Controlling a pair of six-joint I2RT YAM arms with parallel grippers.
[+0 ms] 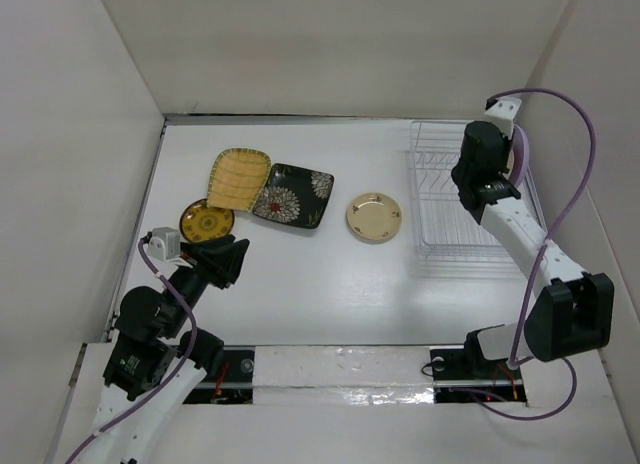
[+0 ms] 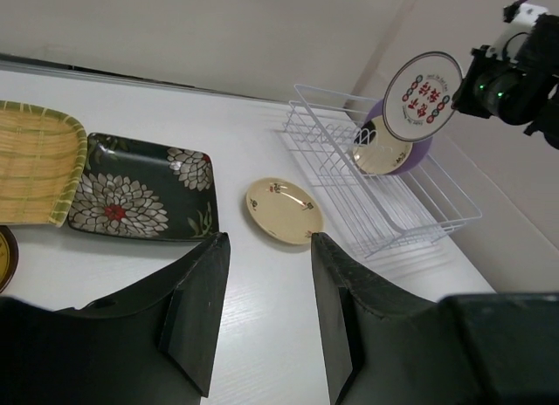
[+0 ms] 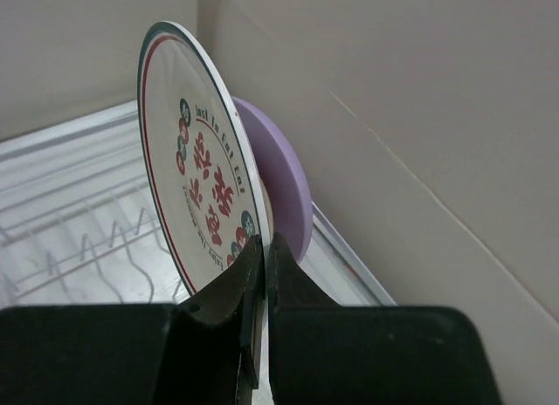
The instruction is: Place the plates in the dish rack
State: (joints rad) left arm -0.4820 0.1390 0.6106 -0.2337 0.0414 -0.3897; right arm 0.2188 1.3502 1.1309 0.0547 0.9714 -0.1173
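My right gripper lowers the white plate with red Chinese characters into the wire rack beside the gold-rimmed cream plate next, then opens.
My right gripper (image 3: 265, 248) is shut on the upper rim of a white plate with red Chinese characters (image 3: 196, 178), holding it upright over the white wire dish rack (image 1: 450, 199). A lavender plate (image 3: 279, 178) stands in the rack just behind it, and a gold-rimmed cream plate (image 2: 377, 156) leans against that. My left gripper (image 2: 266, 239) hangs open and empty over the table's left side. Beyond it lie a yellow woven plate (image 1: 240, 177), a black flowered plate (image 1: 292, 194), a brown-gold round plate (image 1: 207, 222) and a cream plate (image 1: 375, 216).
White walls close in the table on the left, back and right. The rack (image 2: 384, 187) stands hard against the right wall. The right arm (image 1: 520, 234) reaches along that wall.
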